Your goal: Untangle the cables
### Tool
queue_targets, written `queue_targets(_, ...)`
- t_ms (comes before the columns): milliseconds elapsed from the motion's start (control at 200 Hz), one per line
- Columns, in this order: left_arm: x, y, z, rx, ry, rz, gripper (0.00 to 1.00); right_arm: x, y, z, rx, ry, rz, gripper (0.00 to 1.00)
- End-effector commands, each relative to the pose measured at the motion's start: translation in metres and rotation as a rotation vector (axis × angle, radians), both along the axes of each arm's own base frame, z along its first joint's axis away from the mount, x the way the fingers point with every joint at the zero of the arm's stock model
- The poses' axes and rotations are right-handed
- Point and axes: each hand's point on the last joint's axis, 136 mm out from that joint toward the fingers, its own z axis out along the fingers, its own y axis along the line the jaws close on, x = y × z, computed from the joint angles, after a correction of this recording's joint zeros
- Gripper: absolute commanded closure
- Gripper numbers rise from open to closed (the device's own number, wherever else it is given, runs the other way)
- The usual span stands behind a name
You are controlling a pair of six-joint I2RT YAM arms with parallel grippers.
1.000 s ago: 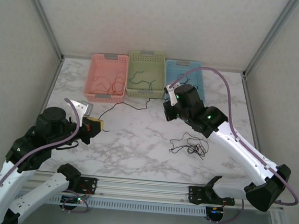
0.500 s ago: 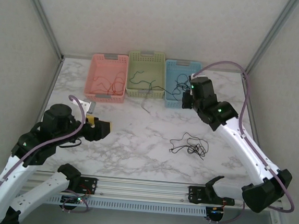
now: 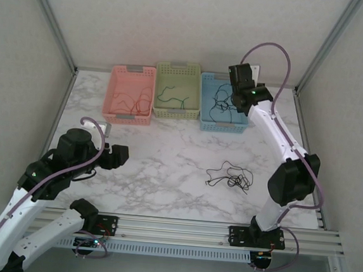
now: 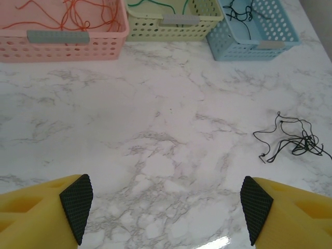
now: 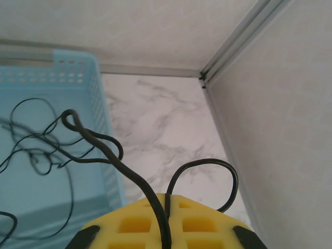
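Note:
The right gripper shifts toward the green basket [image 3: 180, 66] next. Then it lowers the cable into the blue basket, where more black cable lies.
My right gripper [image 5: 167, 201] is shut on a black cable [image 5: 111, 155] above the back right of the blue basket [image 3: 223, 127]. The cable trails down into that basket, where more black cable [image 3: 221, 101] lies. A loose black tangle [image 3: 230, 177] rests on the marble right of centre, also in the left wrist view [image 4: 293, 141]. Red-orange cables [image 3: 138, 98] lie in the pink basket [image 3: 130, 116] and a green cable [image 3: 172, 98] in the green basket [image 3: 180, 66]. My left gripper [image 4: 166, 205] hovers open and empty over the table at the left [image 3: 120, 155].
The three baskets stand in a row at the back of the marble table [image 3: 165, 173]. Metal frame posts [image 5: 236, 44] and the side wall stand close to my right gripper. A rail [image 3: 180, 228] runs along the near edge.
My left gripper opened and let go of the black cable's end. My right arm swung from in front of the baskets to the back over the blue basket, carrying the cable into it.

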Motion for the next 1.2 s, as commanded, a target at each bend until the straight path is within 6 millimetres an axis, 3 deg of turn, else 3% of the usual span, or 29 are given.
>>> queue_targets(0,-0.001,0.007,-0.004,0.016,0.002,0.033,0.22,0.019,-0.007,0.014,-0.113,-0.026,-0.034,1.0)
queue_targets(140,-0.001,0.005,-0.01,0.019,0.021,0.022,0.22,0.042,-0.003,-0.007,-0.216,0.027,-0.048,1.0)
queue_targets(275,0.0,0.002,-0.011,0.016,0.025,0.013,0.22,0.057,0.028,-0.051,-0.288,0.136,0.054,1.0)
queue_targets(400,0.0,0.001,-0.013,0.017,0.032,0.01,0.22,0.058,0.064,-0.094,-0.224,0.22,0.15,1.0)
queue_targets(576,0.0,0.002,-0.013,0.018,0.032,0.01,0.22,0.058,0.11,-0.138,-0.193,0.31,0.258,1.0)
queue_targets(696,0.0,0.001,-0.013,0.016,0.031,0.01,0.22,0.059,0.129,-0.159,-0.154,0.351,0.302,1.0)
queue_targets(856,0.0,0.001,-0.014,0.016,0.033,0.009,0.22,0.061,0.137,-0.181,-0.075,0.393,0.325,1.0)
queue_targets(1196,0.002,0.0,-0.018,0.025,0.046,0.009,0.22,0.07,0.123,-0.219,0.079,0.451,0.264,1.0)
